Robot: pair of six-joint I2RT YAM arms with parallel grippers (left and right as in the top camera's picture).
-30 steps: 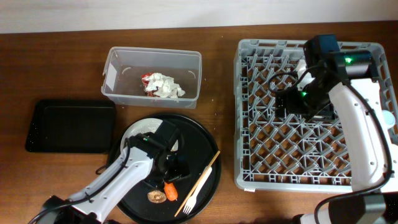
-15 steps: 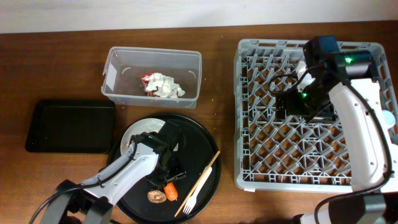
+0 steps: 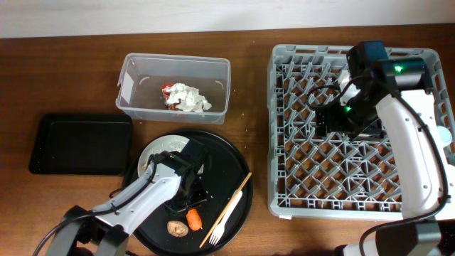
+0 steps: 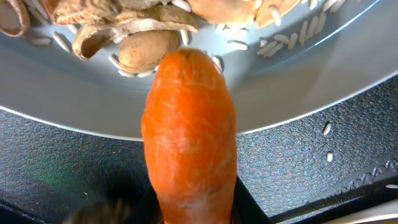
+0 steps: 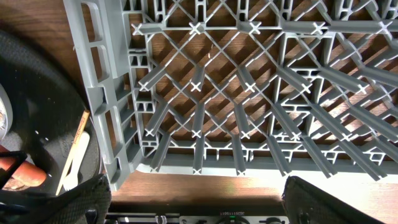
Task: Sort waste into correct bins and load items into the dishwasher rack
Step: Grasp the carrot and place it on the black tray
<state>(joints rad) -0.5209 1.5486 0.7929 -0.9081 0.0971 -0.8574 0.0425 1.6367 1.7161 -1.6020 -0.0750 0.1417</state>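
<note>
My left gripper should next raise the carrot past the white plate and then bring it down over the flat black rectangular tray point(image 3: 82, 144).
An orange carrot point(image 3: 193, 217) lies on the large round black tray, and my left gripper point(image 3: 193, 206) is shut on it. In the left wrist view the carrot point(image 4: 189, 130) fills the space between the dark fingers, its tip over the rim of the white plate point(image 4: 292, 81), which holds a beige food heap point(image 4: 124, 31). A small brown lump point(image 3: 177, 227) sits just left of the carrot. The white fork point(image 3: 217, 231) and a single wooden stick rest on the tray's right side. My right gripper point(image 5: 196, 205) hangs open and empty over the grey dishwasher rack point(image 3: 355, 178).
The clear tub point(image 3: 135, 71) at the back holds white tissues point(image 3: 189, 98) and a red wrapper point(image 3: 166, 90). A flat black rectangular tray point(image 3: 80, 144) lies at the left. The round black tray point(image 3: 227, 167) sits close to the rack's left wall.
My left gripper's jaws have closed in from wide open onto the carrot, which shifted slightly. The right arm has not moved.
</note>
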